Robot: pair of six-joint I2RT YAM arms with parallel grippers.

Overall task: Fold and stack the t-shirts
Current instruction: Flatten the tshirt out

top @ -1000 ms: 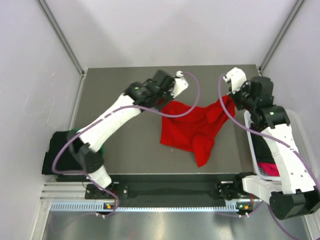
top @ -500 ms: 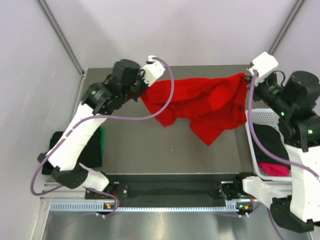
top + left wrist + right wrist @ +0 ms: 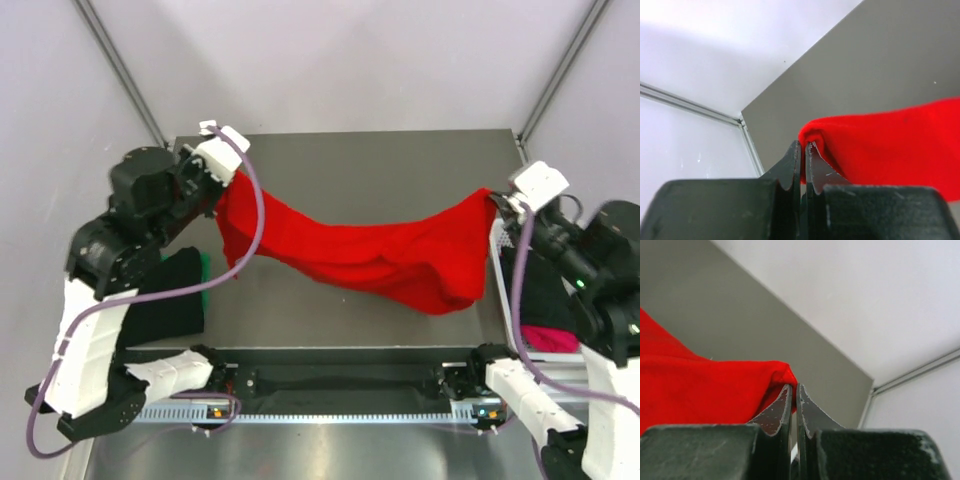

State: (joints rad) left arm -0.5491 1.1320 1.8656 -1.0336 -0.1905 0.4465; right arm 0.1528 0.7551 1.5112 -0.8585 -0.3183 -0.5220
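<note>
The red t-shirt [image 3: 370,255] hangs in the air, so I will next lower my left gripper toward the grey tabletop below it and let go of the t-shirt's corner there.
The bright red t-shirt [image 3: 370,255] hangs stretched in the air across the grey table [image 3: 350,160], sagging in the middle. My left gripper [image 3: 222,185] is shut on its left corner, and my right gripper [image 3: 492,205] is shut on its right corner. In the left wrist view, the gripper [image 3: 803,145] pinches a fold of the red t-shirt [image 3: 890,140] between its tips. The right wrist view shows that gripper [image 3: 792,387] clamped on the red t-shirt [image 3: 700,385] in the same way. A black t-shirt [image 3: 165,305] lies on a green one [image 3: 204,270] at the left edge.
A white mesh basket [image 3: 508,300] stands at the right edge behind my right arm, holding a pink t-shirt [image 3: 545,338] and a black one [image 3: 535,285]. Pale walls and metal rails close in the table on three sides.
Both grippers have lifted and moved far apart, left going left and right going right. The red t-shirt has gone from a slack bunch held above the table to a spread, hanging span.
</note>
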